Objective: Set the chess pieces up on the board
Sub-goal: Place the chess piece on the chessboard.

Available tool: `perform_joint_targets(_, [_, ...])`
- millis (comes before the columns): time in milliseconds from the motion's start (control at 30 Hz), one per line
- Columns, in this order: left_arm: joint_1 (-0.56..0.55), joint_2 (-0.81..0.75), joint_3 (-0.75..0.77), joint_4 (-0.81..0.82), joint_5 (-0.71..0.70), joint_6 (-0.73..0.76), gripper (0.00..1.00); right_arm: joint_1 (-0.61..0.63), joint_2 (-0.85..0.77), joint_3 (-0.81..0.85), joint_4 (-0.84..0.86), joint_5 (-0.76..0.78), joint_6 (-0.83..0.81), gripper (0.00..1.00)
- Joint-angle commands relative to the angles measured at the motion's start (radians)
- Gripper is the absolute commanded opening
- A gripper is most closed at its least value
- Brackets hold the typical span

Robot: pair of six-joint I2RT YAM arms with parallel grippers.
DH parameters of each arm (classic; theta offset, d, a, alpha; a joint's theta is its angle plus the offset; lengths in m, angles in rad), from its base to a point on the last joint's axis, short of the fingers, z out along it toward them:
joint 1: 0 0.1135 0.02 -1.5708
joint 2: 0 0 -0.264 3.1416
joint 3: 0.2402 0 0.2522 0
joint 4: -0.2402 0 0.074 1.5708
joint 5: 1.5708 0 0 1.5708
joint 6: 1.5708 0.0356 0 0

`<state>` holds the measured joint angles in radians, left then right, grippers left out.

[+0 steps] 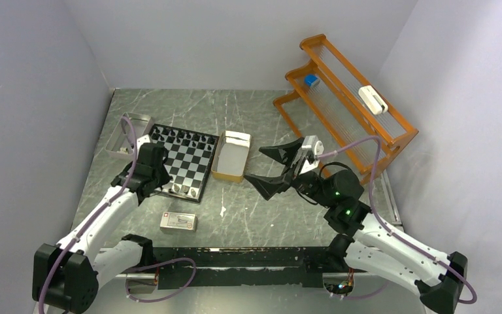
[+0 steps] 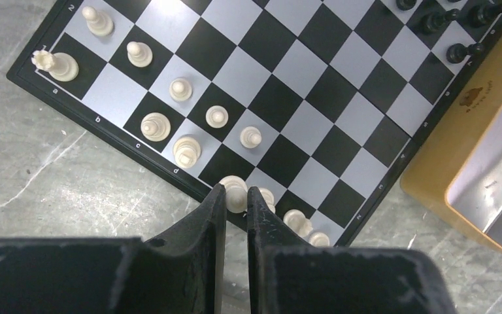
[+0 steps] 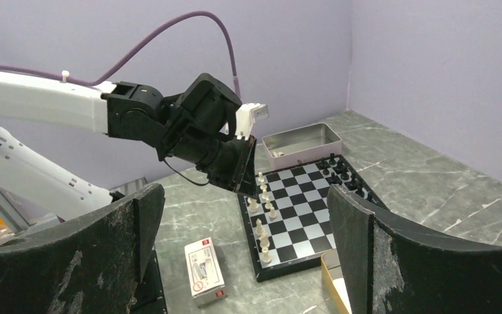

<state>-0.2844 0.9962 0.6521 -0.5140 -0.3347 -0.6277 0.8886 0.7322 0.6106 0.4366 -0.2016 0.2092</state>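
I should next bring my left gripper down onto the empty dark square [image 2: 224, 165] of the board's edge row to let go of the white chess piece, because the squares on both sides of it are filled.
The board [image 1: 189, 163] lies left of centre, also seen in the left wrist view [image 2: 287, 85] and the right wrist view [image 3: 301, 203]. Black chess pieces [image 1: 183, 138] stand along its far rows [image 2: 444, 19]. Several white pieces [image 2: 170, 124] stand on the two near rows [image 3: 261, 229]. My left gripper [image 2: 235, 197] hangs over the board's near edge, shut on a white chess piece [image 2: 234, 186] held above the edge row, not yet set down. In the top view that gripper [image 1: 163, 182] covers the board's near-left corner. My right gripper [image 1: 266, 169] hovers open and empty to the right of the tan box, fingers wide [image 3: 245, 196].
A tan box [image 1: 230, 157] stands against the board's right side [image 2: 457, 157]. A white-and-red carton [image 1: 178, 222] lies in front of the board [image 3: 206, 268]. A metal tray [image 1: 129, 134] sits beyond the board's left corner. An orange rack [image 1: 346, 104] fills the back right.
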Motion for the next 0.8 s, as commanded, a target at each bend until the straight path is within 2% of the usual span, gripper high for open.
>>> perform_joint_targets(0, [-0.004, 0.012, -0.044, 0.115, -0.044, -0.043, 0.08, 0.002, -0.032, -0.001, -0.053, 0.005, -0.048, 1.00])
perform_joint_targets(333, [-0.004, 0.027, -0.119, 0.194, -0.057, -0.032, 0.09, 0.002, -0.081, 0.004, -0.084, 0.024, -0.067, 1.00])
perform_joint_targets(767, [-0.004, 0.077, -0.134, 0.246, -0.041, -0.022, 0.09, 0.002, -0.080, 0.009, -0.090, 0.023, -0.056, 1.00])
